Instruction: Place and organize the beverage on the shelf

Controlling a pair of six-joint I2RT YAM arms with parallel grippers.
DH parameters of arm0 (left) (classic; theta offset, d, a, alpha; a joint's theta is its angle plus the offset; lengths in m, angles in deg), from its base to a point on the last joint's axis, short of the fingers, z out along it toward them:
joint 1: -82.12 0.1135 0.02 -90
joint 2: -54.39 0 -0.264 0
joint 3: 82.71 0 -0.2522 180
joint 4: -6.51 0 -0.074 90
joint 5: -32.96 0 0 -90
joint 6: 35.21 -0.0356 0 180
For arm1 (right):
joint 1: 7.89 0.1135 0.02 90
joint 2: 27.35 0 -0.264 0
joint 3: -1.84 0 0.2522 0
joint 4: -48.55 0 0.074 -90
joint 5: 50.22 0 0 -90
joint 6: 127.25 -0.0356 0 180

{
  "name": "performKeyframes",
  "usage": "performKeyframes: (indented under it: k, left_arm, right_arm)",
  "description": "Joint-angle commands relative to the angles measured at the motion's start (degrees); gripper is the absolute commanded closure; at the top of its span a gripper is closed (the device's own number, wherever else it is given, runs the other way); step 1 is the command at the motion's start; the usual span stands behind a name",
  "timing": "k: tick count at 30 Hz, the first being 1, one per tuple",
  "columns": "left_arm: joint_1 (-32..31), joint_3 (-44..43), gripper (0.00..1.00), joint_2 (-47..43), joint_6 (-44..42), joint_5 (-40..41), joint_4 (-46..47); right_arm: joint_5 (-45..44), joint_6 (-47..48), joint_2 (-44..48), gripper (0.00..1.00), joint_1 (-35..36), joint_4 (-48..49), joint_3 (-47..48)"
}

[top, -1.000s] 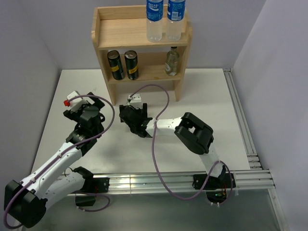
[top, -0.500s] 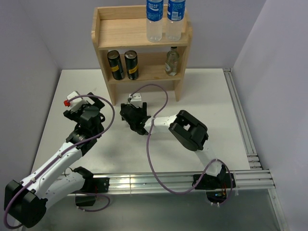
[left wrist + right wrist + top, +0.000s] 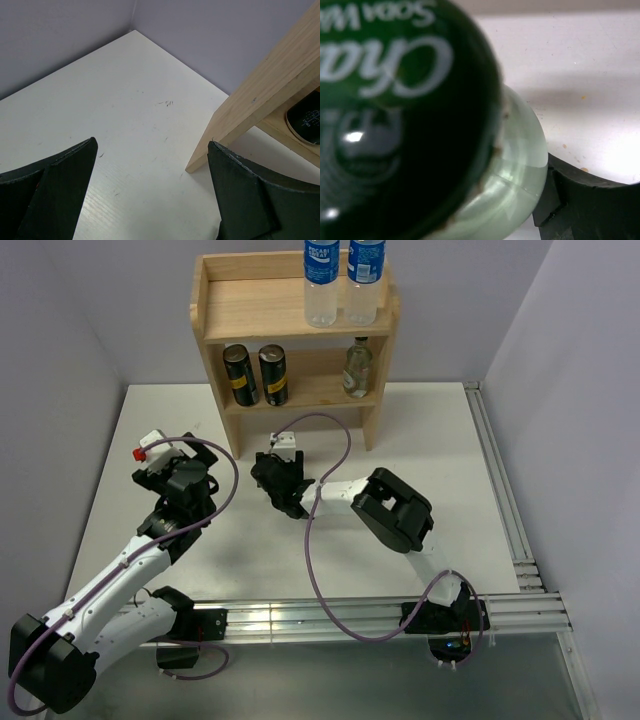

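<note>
My right gripper carries the green-capped bottle up and outward onto the lower shelf's bare gap beside the clear glass bottle [image 3: 357,368] next, and releases it where room remains.
The wooden shelf [image 3: 262,306] stands at the back of the table. Two blue-labelled plastic bottles [image 3: 321,285] stand on its top tier. On the lower tier are two dark gold-topped cans [image 3: 240,375] and a clear glass bottle [image 3: 357,368]. My right gripper [image 3: 281,481] is low over the table in front of the shelf. In the right wrist view a glass bottle [image 3: 517,165] with a dark green cap [image 3: 405,100] fills the frame, and one finger [image 3: 585,205] presses on its glass side. My left gripper [image 3: 152,165] is open over bare table near the shelf's left leg [image 3: 250,110].
Grey walls enclose the table on the left, back and right. An aluminium rail [image 3: 505,500] runs along the right edge. A purple cable [image 3: 330,440] loops over the right arm. A can's base [image 3: 306,117] shows under the shelf side in the left wrist view.
The right arm has reached slightly further towards the shelf, and its elbow has shifted left. The left arm has not moved.
</note>
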Motion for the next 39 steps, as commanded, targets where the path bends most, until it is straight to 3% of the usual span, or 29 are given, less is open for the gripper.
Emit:
performKeyframes:
  k: [1, 3, 11, 21, 29, 39]
  left_arm:
    - [0.2, -0.1, 0.01, -0.4, 0.3, -0.6, 0.8]
    - [0.3, -0.1, 0.01, -0.4, 0.1, -0.7, 0.9]
    - [0.2, 0.1, 0.01, -0.6, -1.1, -3.3, 2.0]
    - [0.2, 0.1, 0.01, -1.3, -1.6, -5.0, 2.3]
    - [0.3, 0.5, 0.01, -2.2, -1.6, -5.5, 2.1]
    - [0.3, 0.6, 0.01, -2.7, -1.8, -5.8, 2.1]
  right_arm:
    - [-1.5, -0.4, 1.9, 0.89, -0.3, 1.8, 0.3]
    - [-1.9, -0.2, 3.5, 1.0, -0.2, 1.6, -0.4]
    - [-4.4, 3.0, 13.6, 1.0, -0.2, 2.0, -7.0]
    - [-7.9, 10.3, 27.2, 1.0, -0.2, 0.3, -8.4]
    - [-9.4, 16.1, 30.9, 1.0, -3.5, -1.2, -2.2]
    - [-7.4, 21.9, 28.9, 1.0, -9.9, -3.9, 10.4]
